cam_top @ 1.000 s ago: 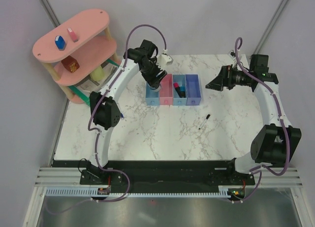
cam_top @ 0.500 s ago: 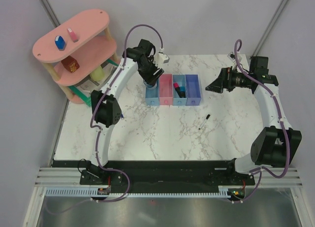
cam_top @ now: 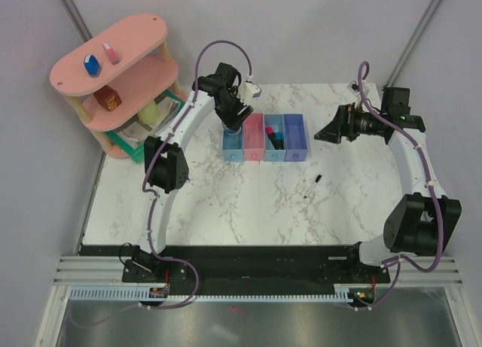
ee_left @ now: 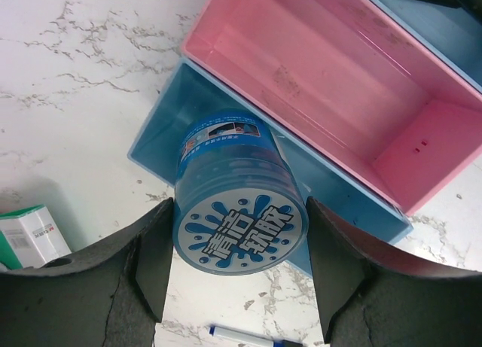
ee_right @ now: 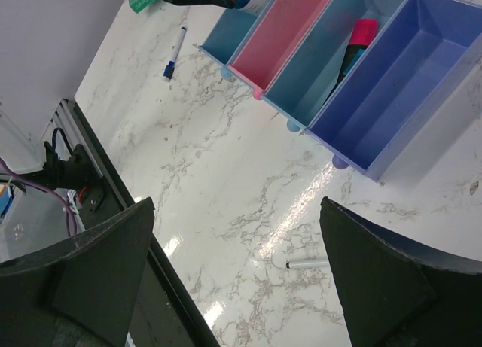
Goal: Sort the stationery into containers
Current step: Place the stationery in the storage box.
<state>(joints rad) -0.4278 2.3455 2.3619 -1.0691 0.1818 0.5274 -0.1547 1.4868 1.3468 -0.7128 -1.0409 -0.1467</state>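
The left gripper lowers the tilted pot down between the light blue bin's sides next and releases it, since the light blue bin's far end lies open below the gripper.
My left gripper (ee_left: 239, 245) is shut on the round teal-blue pot (ee_left: 241, 219), whose printed lid faces the camera. The pot hangs tilted over the far end of the light blue bin (ee_left: 162, 132), next to the pink bin (ee_left: 324, 83). From above, the left gripper (cam_top: 232, 112) hides the pot. The pink-capped marker (ee_right: 355, 46) lies in the blue bin (cam_top: 274, 142). The violet-blue bin (cam_top: 295, 136) holds nothing. On the table lie a blue-capped marker (ee_right: 172, 55) and a thin white pen with a black cap (cam_top: 312, 185). My right gripper (cam_top: 330, 130) is open, right of the bins.
A pink tiered shelf (cam_top: 128, 42) stands at the far left, with a blue eraser (cam_top: 92, 65) and a pink eraser (cam_top: 111, 53) on top. A green-edged book (cam_top: 143, 150) lies under it. A small white and green box (ee_left: 28, 234) sits near the bins.
My left gripper, still holding the pot, has drawn back and slightly left from over the middle of the light blue bin. The right arm has barely shifted.
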